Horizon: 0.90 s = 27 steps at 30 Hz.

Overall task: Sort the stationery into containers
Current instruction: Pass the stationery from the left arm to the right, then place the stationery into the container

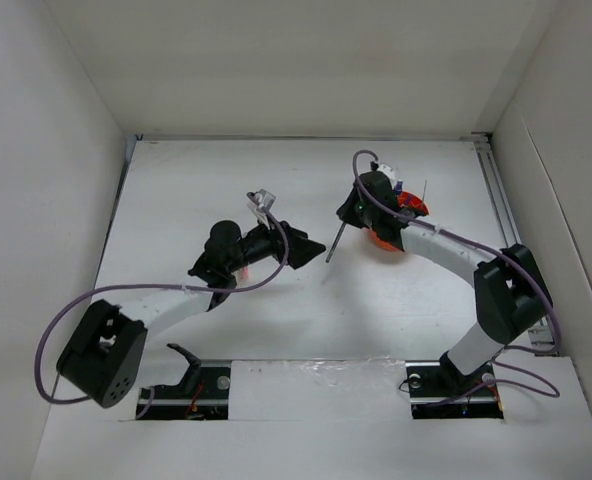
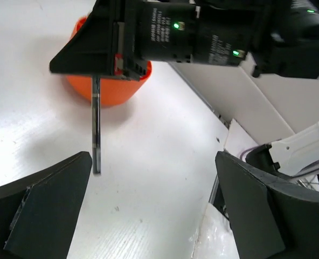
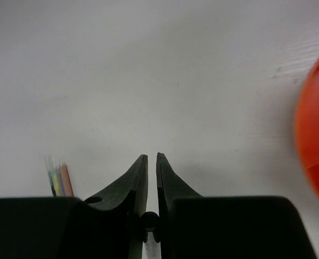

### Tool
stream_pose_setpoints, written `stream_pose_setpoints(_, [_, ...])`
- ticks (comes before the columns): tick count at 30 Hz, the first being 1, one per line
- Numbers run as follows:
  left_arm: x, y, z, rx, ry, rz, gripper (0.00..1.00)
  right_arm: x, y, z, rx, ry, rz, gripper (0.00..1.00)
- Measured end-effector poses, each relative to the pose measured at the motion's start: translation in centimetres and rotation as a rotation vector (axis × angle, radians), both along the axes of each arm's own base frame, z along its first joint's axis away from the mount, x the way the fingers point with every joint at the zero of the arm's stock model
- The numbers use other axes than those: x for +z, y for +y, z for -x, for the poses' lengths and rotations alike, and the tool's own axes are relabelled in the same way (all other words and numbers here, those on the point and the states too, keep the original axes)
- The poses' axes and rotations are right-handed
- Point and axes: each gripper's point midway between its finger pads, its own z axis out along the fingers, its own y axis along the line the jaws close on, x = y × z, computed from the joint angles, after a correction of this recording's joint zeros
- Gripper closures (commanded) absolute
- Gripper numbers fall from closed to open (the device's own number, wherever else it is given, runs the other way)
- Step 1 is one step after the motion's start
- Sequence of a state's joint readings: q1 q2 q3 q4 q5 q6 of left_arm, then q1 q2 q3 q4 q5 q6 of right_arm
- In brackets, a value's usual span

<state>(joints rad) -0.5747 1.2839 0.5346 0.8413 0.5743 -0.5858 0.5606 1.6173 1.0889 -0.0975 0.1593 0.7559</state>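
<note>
My right gripper will next lift the thin pen (image 1: 335, 243) outward over the orange tub's far side. Then it will lower the pen inside the tub to release it.
A thin dark pen (image 1: 335, 243) hangs tip-down over the white table, pinched at its top by my right gripper (image 1: 345, 220), which is shut on it. In the right wrist view the pen's round end (image 3: 150, 222) sits between the nearly touching fingers (image 3: 139, 178). The left wrist view shows the same pen (image 2: 96, 129) dangling below the right gripper (image 2: 103, 66), in front of the orange tub (image 2: 108, 89). My left gripper (image 1: 314, 245) is wide open just left of the pen, with nothing between its fingers (image 2: 46, 210). The tub (image 1: 404, 212) stands behind the right gripper with stationery sticking up.
A few coloured pens (image 3: 57, 181) show at the lower left of the right wrist view. The orange tub's wall (image 3: 317, 140) fills that view's right edge. White walls enclose the table, with the arm bases and cables (image 1: 456, 385) along the near edge.
</note>
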Motion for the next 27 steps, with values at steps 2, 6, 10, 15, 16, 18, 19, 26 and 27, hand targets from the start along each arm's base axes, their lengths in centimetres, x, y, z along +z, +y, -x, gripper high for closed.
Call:
stream_pose_setpoints(2, [1.4,0.7,0.4,0.027,-0.047,0.021,0.00,1.0,-1.9,-1.6,-0.071,-0.025,0.012,1.00])
stream_pose_setpoints(6, [2.3,1.5,0.7,0.061,-0.077,0.039,0.00,3.2,-6.8,-4.7,-0.246,-0.074,0.058,1.00])
stream_pose_setpoints(10, [1.3,1.4,0.5,0.062,-0.049,0.025,0.00,6.1,-11.7,-7.1,-0.424,-0.135,0.105,1.00])
stream_pose_setpoints(15, [-0.3,1.2,0.3,0.059,-0.005,0.000,0.00,9.7,-16.1,-9.9,-0.590,-0.208,0.150,1.00])
stream_pose_setpoints(16, [-0.4,1.1,0.2,0.059,-0.001,-0.001,0.00,9.9,-16.6,-10.3,-0.610,-0.213,0.162,1.00])
stream_pose_setpoints(18, [-0.5,1.1,0.2,0.059,0.001,-0.001,0.00,10.0,-17.3,-11.0,-0.639,-0.217,0.194,1.00])
stream_pose_setpoints(19, [-0.5,1.1,0.2,0.060,0.002,-0.001,0.00,9.9,-17.6,-11.3,-0.652,-0.217,0.213,1.00])
stream_pose_setpoints(26, [-0.7,1.1,0.2,0.059,0.007,-0.003,0.00,6.8,-19.2,-11.8,-0.696,-0.162,0.370,1.00])
stream_pose_setpoints(27, [-0.9,1.1,0.1,0.059,0.011,-0.006,0.00,6.6,-19.4,-11.8,-0.698,-0.158,0.383,1.00])
